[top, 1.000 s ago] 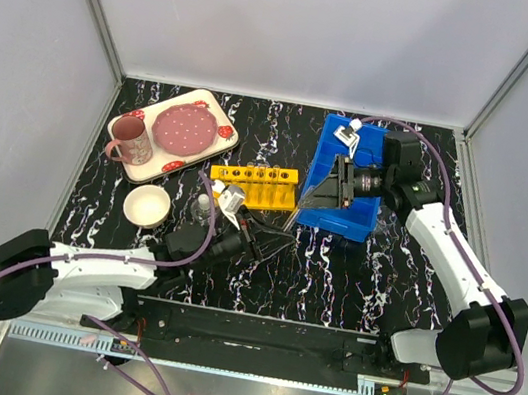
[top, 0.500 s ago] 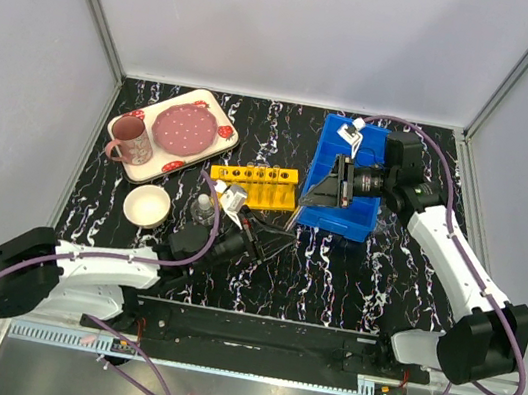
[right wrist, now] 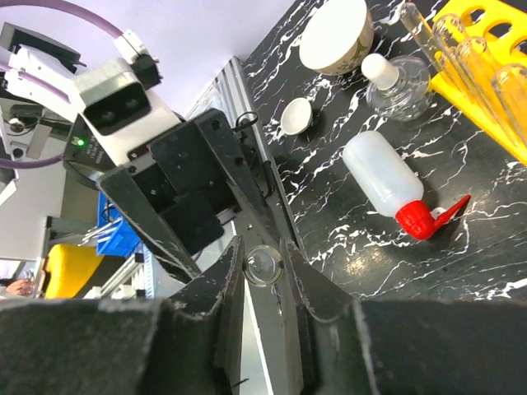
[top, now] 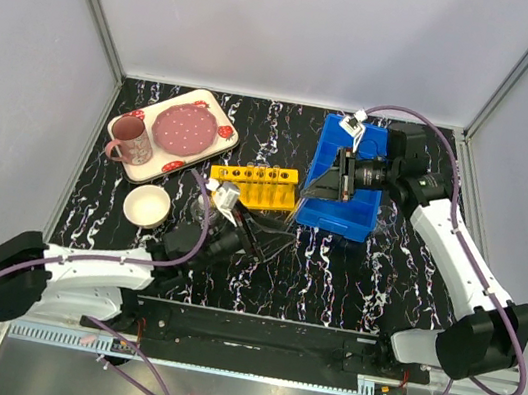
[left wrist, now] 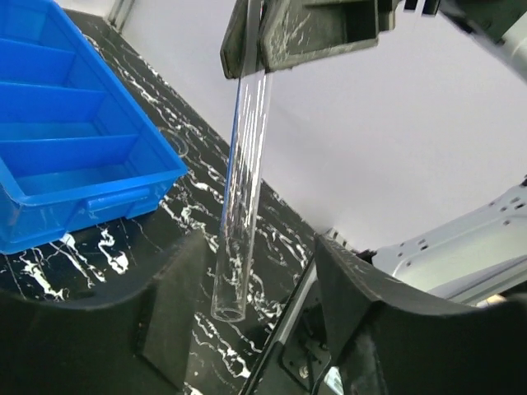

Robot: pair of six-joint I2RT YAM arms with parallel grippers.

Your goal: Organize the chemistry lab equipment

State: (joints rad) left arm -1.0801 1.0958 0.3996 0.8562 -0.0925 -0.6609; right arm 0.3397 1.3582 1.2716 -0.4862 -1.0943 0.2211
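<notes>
I should swing my right gripper to the left in the top view, over the rack's bin-side end below. Then I should turn it downward and lower it to release beside the standing tubes.
My right gripper point(right wrist: 263, 267) is shut on a clear test tube point(right wrist: 263, 265), seen end-on between its fingers. In the left wrist view this tube point(left wrist: 243, 189) hangs down from the right gripper's jaws, and its open end sits between my left gripper's point(left wrist: 263, 304) open fingers without touching them. In the top view the right gripper point(top: 307, 195) and left gripper point(top: 272, 240) face each other in front of the yellow rack point(top: 256, 184). The red-capped squeeze bottle point(right wrist: 383, 177), glass flask point(right wrist: 395, 82) and small white dish point(right wrist: 295, 115) lie on the table. More tubes point(right wrist: 461, 53) stand in the rack.
A blue divided bin point(top: 346, 140) sits right of the rack, under the right arm. A strawberry tray point(top: 163, 165) with a pink mug point(top: 132, 140) and plate is at the back left. A larger white bowl point(top: 148, 205) stands near the left arm.
The left wrist has shifted slightly to the left, and the right wrist has drawn back a little. The tube stays held in the right gripper between the left fingers.
</notes>
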